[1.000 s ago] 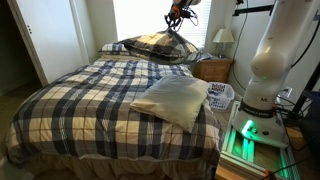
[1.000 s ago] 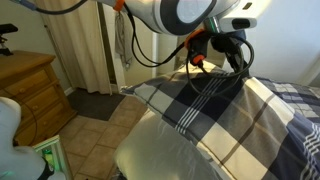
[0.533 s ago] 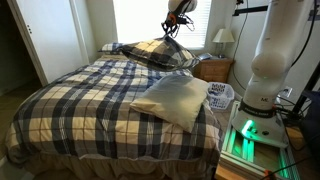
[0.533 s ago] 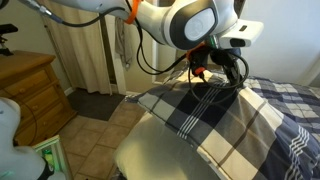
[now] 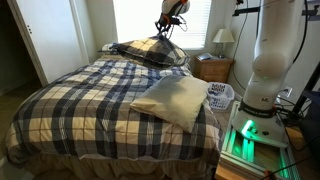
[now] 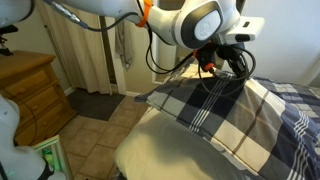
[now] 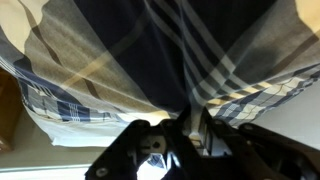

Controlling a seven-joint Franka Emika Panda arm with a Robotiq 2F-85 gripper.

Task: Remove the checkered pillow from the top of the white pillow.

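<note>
The open comforter stretches beside the white pillow. I will next carry the checkered pillow's plaid fold in my gripper outward and down over that clear comforter and let it go.
The checkered pillow, dark navy, grey and white plaid, hangs tilted at the head of the bed. My gripper is shut on its top edge. In an exterior view the gripper pinches the pillow from above. In the wrist view the fingers clamp a fold of the plaid fabric. The white pillow, plain cream, lies on the comforter at the bed's near right edge, apart from the checkered pillow. It also shows in the foreground of an exterior view.
A lighter plaid comforter covers the bed. A wooden nightstand with a lamp stands beside the bed, with a white basket in front of it. The robot base is at the right. Another checkered pillow lies at the headboard.
My gripper has moved a little across the bed, away from the nightstand, pulling the checkered pillow with it. The cream pillow has not moved.
</note>
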